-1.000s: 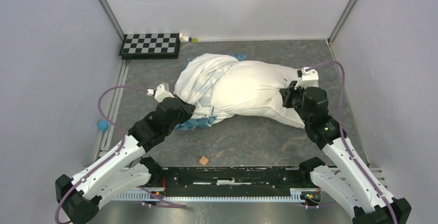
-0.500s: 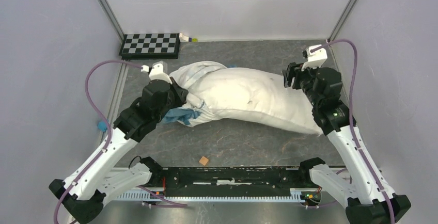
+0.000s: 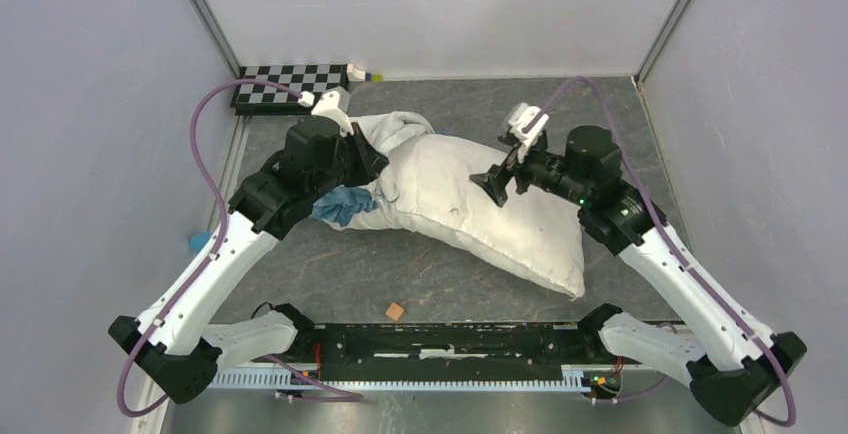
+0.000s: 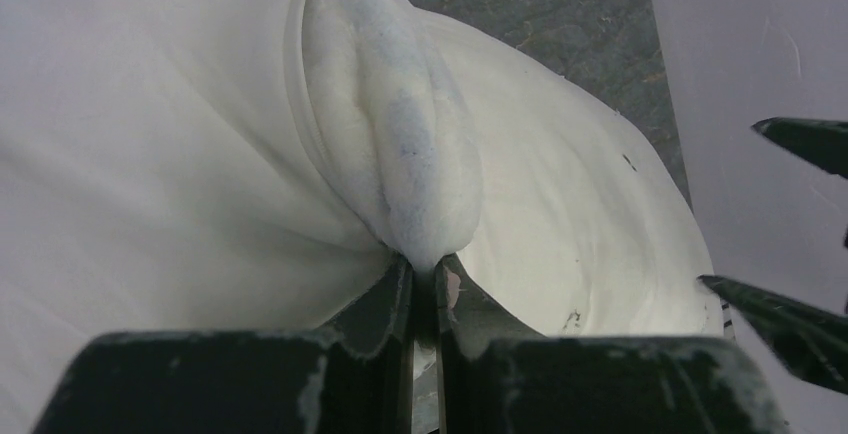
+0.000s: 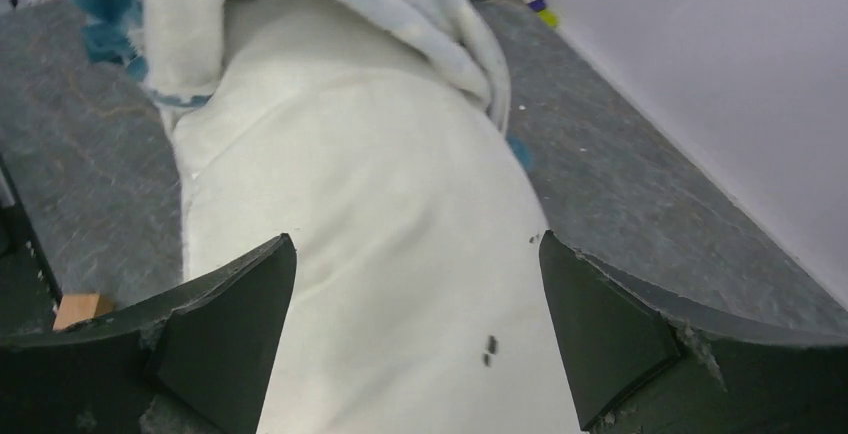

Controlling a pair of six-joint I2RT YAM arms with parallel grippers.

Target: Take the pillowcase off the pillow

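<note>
My left gripper will move toward the checkerboard [image 3: 291, 88] next and release the pillowcase fold short of it, as the checkerboard lies to the gripper's left in the top view.
The plump off-white pillow [image 3: 490, 216] lies slantwise on the table, its bare end toward the near right. The pillowcase [image 3: 392, 136] is bunched over its far left end, and its blue trim [image 3: 340, 204] hangs beside my left arm. My left gripper [image 3: 378, 166] is shut on a fold of the pillowcase [image 4: 400, 144], pinched at my left gripper's tips [image 4: 428, 266]. My right gripper [image 3: 493, 186] hovers open over the pillow's middle. In the right wrist view the right gripper [image 5: 417, 244] stands wide apart above the pillow [image 5: 380, 214], holding nothing.
A checkerboard [image 3: 292, 87] lies at the far left corner. A small brown block [image 3: 395, 310] sits near the front rail, and a blue object [image 3: 200, 242] lies at the left edge. Grey walls enclose the table on three sides.
My right gripper let go of the pillow's right end, opened wide and swung left over its middle. The left gripper pulled the pillowcase farther back and up. The pillow's freed end dropped nearer.
</note>
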